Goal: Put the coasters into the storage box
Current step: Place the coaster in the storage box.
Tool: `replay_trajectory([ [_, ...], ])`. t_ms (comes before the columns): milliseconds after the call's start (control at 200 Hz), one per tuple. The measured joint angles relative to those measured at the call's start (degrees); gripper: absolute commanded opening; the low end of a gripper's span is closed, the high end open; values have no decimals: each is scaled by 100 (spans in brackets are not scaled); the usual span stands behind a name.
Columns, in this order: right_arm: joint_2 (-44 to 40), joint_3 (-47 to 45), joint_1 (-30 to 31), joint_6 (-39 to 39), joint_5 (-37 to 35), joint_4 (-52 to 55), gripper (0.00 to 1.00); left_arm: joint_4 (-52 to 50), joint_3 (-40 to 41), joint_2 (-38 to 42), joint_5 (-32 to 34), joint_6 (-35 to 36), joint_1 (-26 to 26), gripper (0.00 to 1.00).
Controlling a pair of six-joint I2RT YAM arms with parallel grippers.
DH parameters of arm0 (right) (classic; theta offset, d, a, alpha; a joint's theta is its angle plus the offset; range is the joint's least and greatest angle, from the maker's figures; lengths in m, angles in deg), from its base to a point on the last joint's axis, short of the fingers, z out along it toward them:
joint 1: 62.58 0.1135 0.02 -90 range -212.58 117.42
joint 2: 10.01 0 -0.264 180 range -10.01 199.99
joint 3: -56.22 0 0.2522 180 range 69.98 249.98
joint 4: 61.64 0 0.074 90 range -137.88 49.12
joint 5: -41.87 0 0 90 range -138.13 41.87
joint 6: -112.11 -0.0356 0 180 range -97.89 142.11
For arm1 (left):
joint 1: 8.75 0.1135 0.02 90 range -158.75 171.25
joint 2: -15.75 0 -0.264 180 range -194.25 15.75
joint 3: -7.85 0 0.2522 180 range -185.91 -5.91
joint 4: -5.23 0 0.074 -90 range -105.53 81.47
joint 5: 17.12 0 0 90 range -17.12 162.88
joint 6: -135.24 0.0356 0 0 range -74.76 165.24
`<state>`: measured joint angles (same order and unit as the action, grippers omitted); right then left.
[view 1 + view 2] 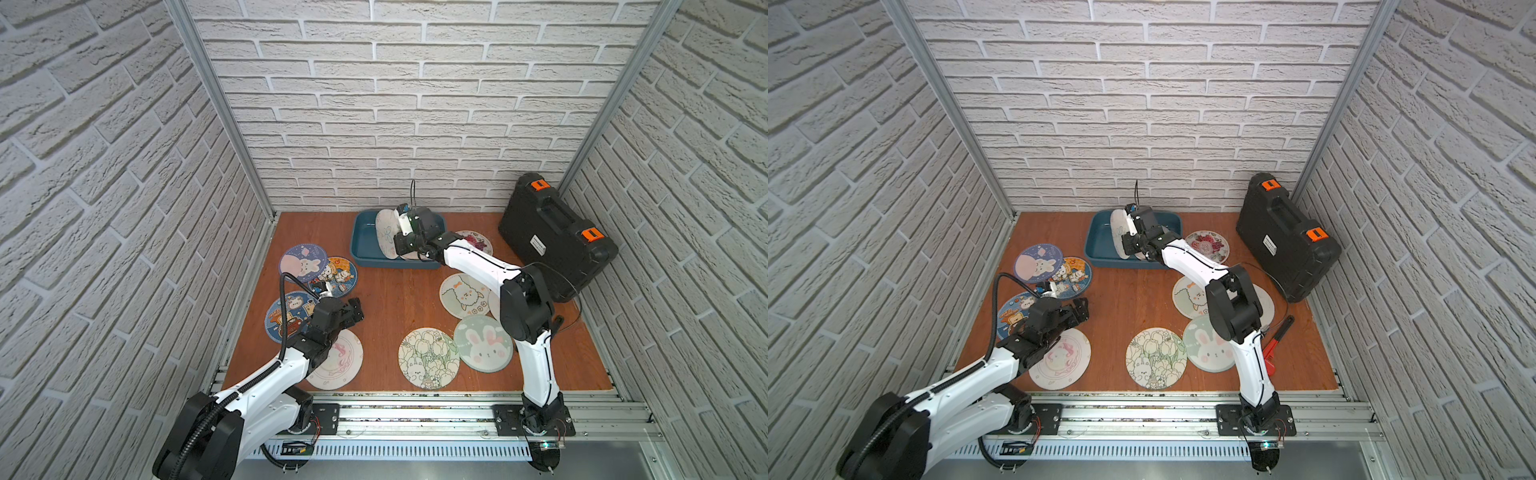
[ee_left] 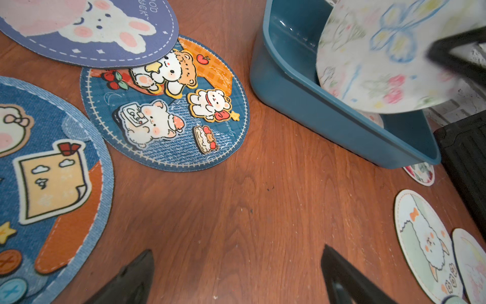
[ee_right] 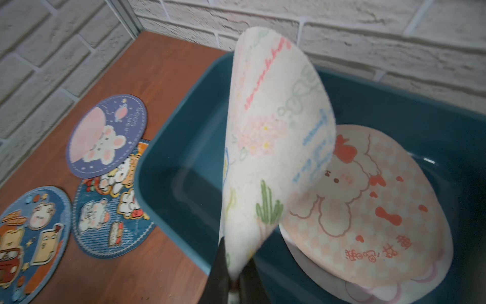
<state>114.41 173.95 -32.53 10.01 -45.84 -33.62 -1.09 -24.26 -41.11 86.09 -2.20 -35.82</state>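
Next, my right gripper moves down toward the pink checkered bunny coaster and releases the butterfly coaster's rim. That stack lies below my gripper inside the box.
My right gripper is shut on the rim of a white butterfly coaster, holding it on edge over the teal storage box. In both top views this coaster stands upright inside the box's outline. A pink checkered bunny coaster leans in the box on another pale one. My left gripper is open over bare wood, beside the blue bears coaster. Several more coasters lie on the table: purple bunny, tulips, green bunny, llama, roses.
A black hard case with orange latches leans at the back right corner. A red and black tool lies by the right arm. Brick walls close in three sides, and a metal rail runs along the front.
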Motion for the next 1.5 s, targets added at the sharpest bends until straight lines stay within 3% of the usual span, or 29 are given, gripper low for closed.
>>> replay_trajectory([
  [510,1119,448,-343,-269,-1185,151,8,-20,0,-22,61,33,-7,98],
  [775,1207,577,-452,-361,-1300,254,46,-24,0,-22,83,37,-7,98],
  [990,1191,588,-520,-330,-1292,271,56,-199,-33,-63,153,33,-7,98],
  [1225,516,24,-518,-175,-933,256,57,-470,-122,-90,260,24,-7,98],
  [1500,-732,-697,-514,-17,-48,66,57,-824,-225,-94,348,28,-7,98],
])
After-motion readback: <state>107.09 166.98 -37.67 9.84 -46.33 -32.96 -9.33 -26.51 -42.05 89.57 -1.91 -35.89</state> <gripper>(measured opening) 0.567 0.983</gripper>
